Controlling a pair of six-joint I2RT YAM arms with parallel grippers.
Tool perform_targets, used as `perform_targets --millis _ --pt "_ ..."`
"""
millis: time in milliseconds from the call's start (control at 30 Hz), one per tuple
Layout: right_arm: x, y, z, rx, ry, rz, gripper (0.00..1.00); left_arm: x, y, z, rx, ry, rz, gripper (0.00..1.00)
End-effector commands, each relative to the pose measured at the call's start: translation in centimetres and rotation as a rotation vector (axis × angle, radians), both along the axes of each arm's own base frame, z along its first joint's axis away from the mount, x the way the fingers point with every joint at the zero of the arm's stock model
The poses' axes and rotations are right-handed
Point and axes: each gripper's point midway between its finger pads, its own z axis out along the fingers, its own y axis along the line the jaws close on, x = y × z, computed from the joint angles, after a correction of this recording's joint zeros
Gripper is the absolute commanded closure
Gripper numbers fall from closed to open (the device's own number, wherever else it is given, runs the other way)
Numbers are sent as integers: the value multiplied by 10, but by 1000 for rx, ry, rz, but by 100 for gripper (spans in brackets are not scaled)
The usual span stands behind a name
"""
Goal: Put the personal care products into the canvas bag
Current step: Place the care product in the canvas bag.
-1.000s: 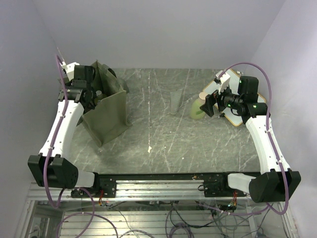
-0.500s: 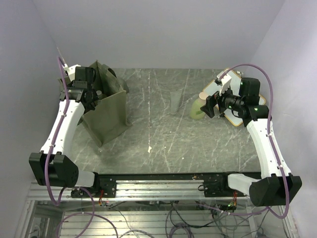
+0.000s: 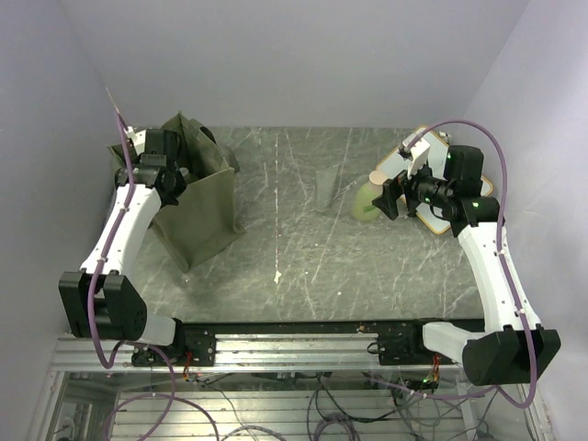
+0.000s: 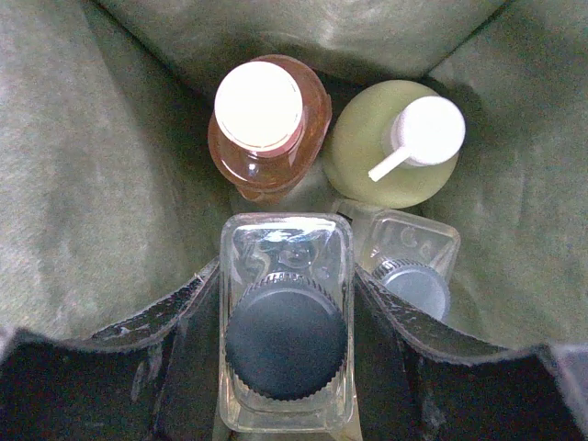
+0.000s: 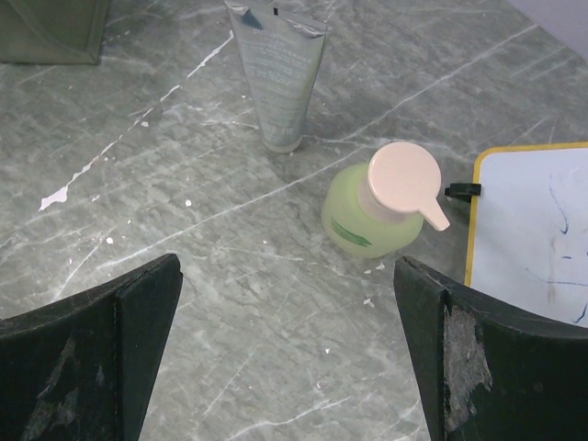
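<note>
The open gap beside the orange bottle is below my left gripper, so next my gripper will lower the clear square bottle deeper into the bag [image 3: 197, 220] and release it there.
The olive-green canvas bag [image 3: 197, 220] stands upright at the far left. My left gripper [image 3: 175, 179] reaches down into it from above. In the left wrist view it [image 4: 287, 367] is shut on a clear square bottle [image 4: 287, 322] with a dark cap. Below it in the bag stand an orange bottle [image 4: 266, 124], a yellow-green pump bottle [image 4: 395, 147] and a second clear square bottle [image 4: 404, 266]. My right gripper [image 3: 386, 196] is open and empty [image 5: 287, 303], just near of a yellow-green bottle [image 5: 372, 216] with a pink cap. A translucent grey tube [image 5: 276, 73] stands beyond it.
The wood-framed whiteboard [image 5: 533, 230] [image 3: 432, 220] lies on the table right of the yellow-green bottle, partly under my right arm. The bag's fabric walls [image 4: 83, 184] close in around my left gripper. The back and side walls border the grey marble table [image 3: 303, 266].
My left wrist has moved lower into the bag. My right arm has barely moved. The bottle and tube on the table have not moved.
</note>
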Motion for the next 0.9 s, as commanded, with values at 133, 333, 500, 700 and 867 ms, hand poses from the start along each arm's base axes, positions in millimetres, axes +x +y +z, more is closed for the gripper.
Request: perform_targets --millis 133,333,500,700,867 --pt "-2 0 0 -10 -13 3 0 29 -7 8 -41 -117 -23 78" --pt "-1 0 -2 -10 -7 5 0 31 -9 -1 -48 -102 -36 74" --pt "0 0 -3 -12 -5 6 0 31 -11 -11 -52 -84 -54 67" --pt "1 0 -3 -11 -1 7 0 33 -11 -22 -54 -47 -65 66" --pt "2 0 -4 -14 -2 6 0 34 -13 -31 -69 -30 -73 63"
